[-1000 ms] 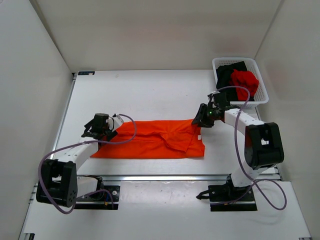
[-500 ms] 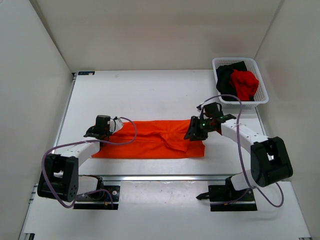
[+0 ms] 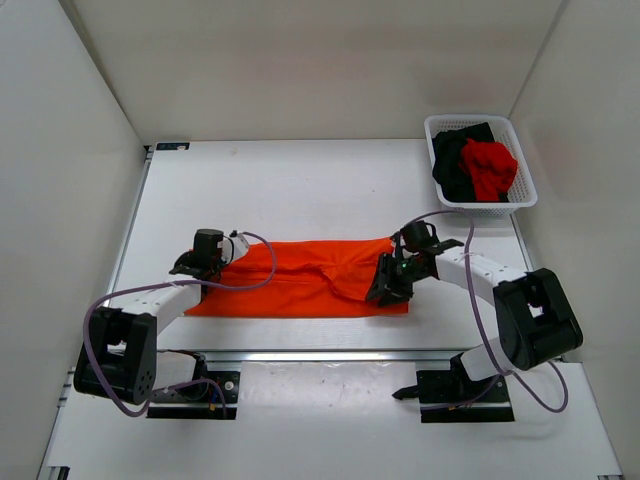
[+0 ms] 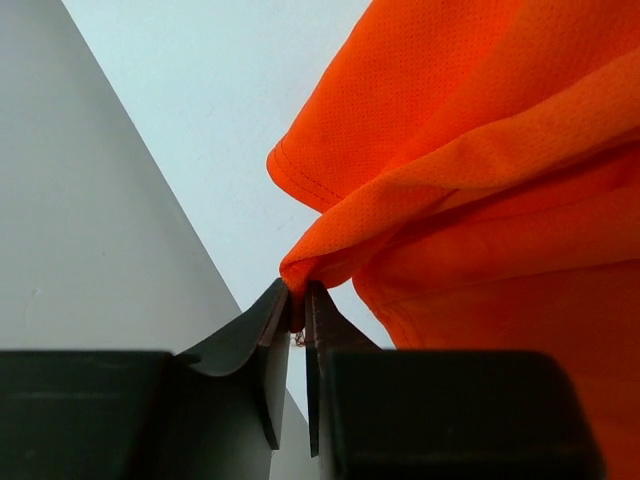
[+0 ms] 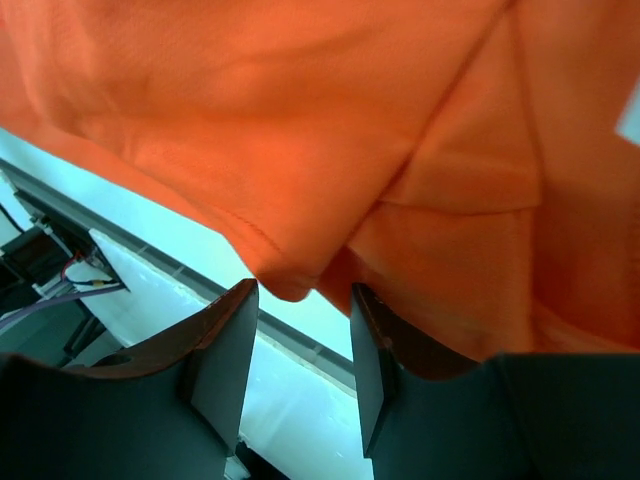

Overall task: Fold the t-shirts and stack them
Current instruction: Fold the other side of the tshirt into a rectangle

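The right gripper already has the flat-lying orange fold's tip (image 3: 365,299) (image 5: 287,283) between its open fingers, so next it will ease just a little farther onto that tip and close.
The bright orange t-shirt (image 3: 300,275) lies as a long flat strip across the near half of the table. My left gripper (image 3: 203,262) sits at its left end, shut on a pinched fold of the orange edge (image 4: 297,305), and the cloth (image 4: 480,150) rises away from the tips. My right gripper (image 3: 385,290) is over the shirt's near right corner, open, with a flat-lying orange fold (image 5: 350,120) just at the gap between its tips (image 5: 303,300). The black t-shirt (image 3: 455,160) and the red t-shirt (image 3: 490,165) lie bunched in the basket.
A white mesh basket (image 3: 528,190) stands at the back right corner of the table. The table's metal front rail (image 3: 330,353) runs just below the shirt. White walls enclose the left, back and right sides.
My left gripper has closed on the shirt's left edge. My right gripper has moved from the shirt's far right corner down toward its near right corner.
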